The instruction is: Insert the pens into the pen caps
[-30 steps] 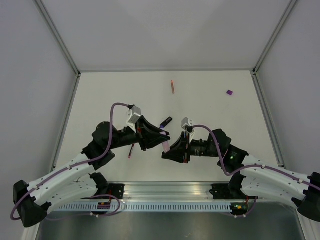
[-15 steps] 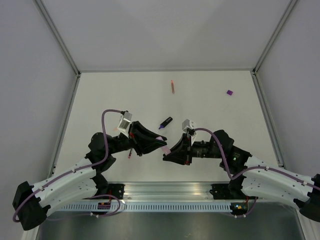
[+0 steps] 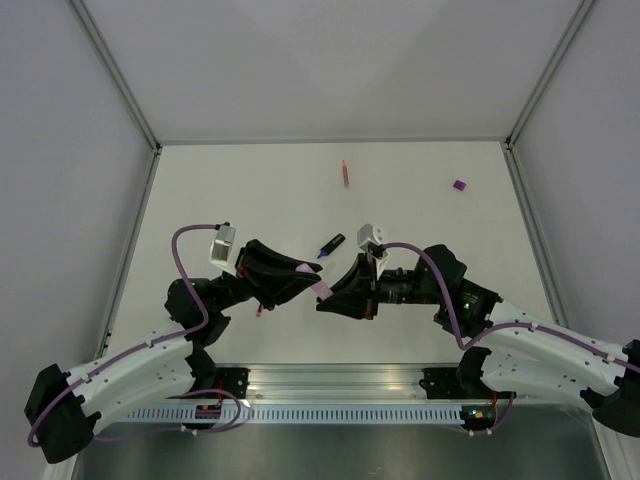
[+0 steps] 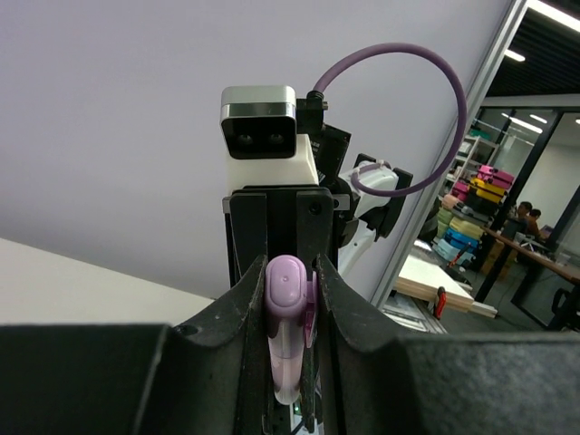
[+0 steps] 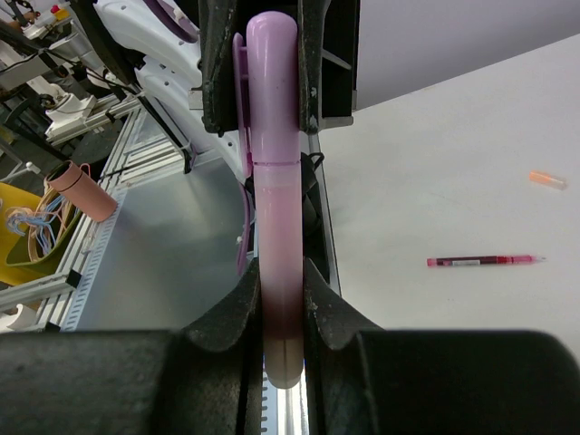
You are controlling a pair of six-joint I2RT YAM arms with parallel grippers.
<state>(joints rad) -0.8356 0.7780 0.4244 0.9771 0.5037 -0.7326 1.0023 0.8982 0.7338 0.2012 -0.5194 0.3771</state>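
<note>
I will tip the fingers of my right gripper downward next and lower the pen, its cap already on, to the tabletop beside the black marker [image 3: 332,245]. Then I will release the pen.
The pale pink-lilac pen [image 5: 276,208] is held in the air between both grippers, above the table's near middle [image 3: 320,288]. My right gripper [image 5: 281,290] is shut on its barrel. My left gripper [image 4: 290,272] is shut on the lilac cap [image 4: 288,290], which sits on the pen's end [image 5: 270,82]. The two grippers [image 3: 303,272] [image 3: 332,297] face each other, almost touching. The black purple-tipped marker [image 3: 332,245] lies just beyond them. The orange pen [image 3: 346,173] lies at the far middle and the purple cap [image 3: 459,186] at the far right. The thin red pen [image 5: 485,262] and an orange cap [image 5: 547,179] lie on the table.
White walls with metal posts [image 3: 120,70] close in the table on three sides. A slotted metal rail [image 3: 340,410] runs along the near edge between the arm bases. The left arm's purple cable [image 3: 185,270] loops above its wrist.
Both grippers have moved up and slightly left with the lilac pen between them. The left wrist has swung so its camera now sits further left.
</note>
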